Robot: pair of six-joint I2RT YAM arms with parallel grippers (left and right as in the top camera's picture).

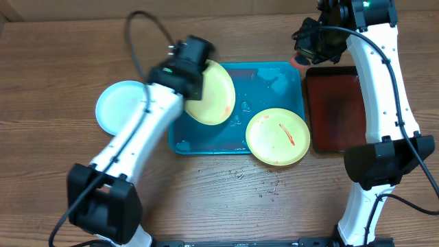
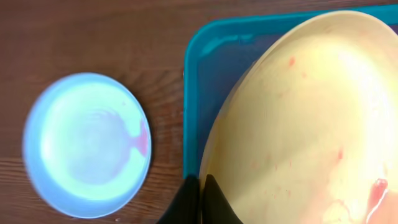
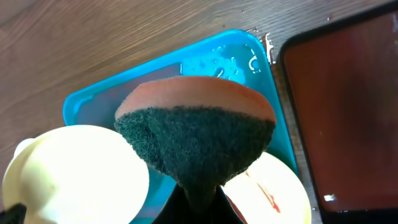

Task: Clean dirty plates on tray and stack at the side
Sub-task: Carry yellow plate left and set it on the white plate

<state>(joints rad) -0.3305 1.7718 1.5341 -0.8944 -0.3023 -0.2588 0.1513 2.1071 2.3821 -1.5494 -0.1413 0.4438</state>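
Observation:
My left gripper next goes left in the overhead view, lowers and releases its plate onto the white, blue-rimmed plate [image 1: 122,106] [image 2: 87,146], since that lies beside the tray.
A pale yellow plate [image 1: 214,95] [image 2: 311,124] hangs tilted over the left part of the turquoise tray [image 1: 274,86] [image 2: 205,62], faint red smears on its face. My left gripper [image 1: 193,88] [image 2: 202,199] is shut on its rim. A second yellow plate [image 1: 278,136] [image 3: 273,193] with a red streak rests on the tray's front right corner. The white, blue-rimmed plate [image 1: 122,106] [image 2: 87,146] lies on the table left of the tray. My right gripper [image 1: 312,42] [image 3: 198,202] hovers above the tray's far right corner, shut on a green-and-orange sponge [image 3: 196,137].
A dark-red, black-rimmed tray [image 1: 336,110] [image 3: 348,106] lies right of the turquoise one. Water shines inside the turquoise tray, and droplets speckle the wooden table [image 1: 260,185] in front of it.

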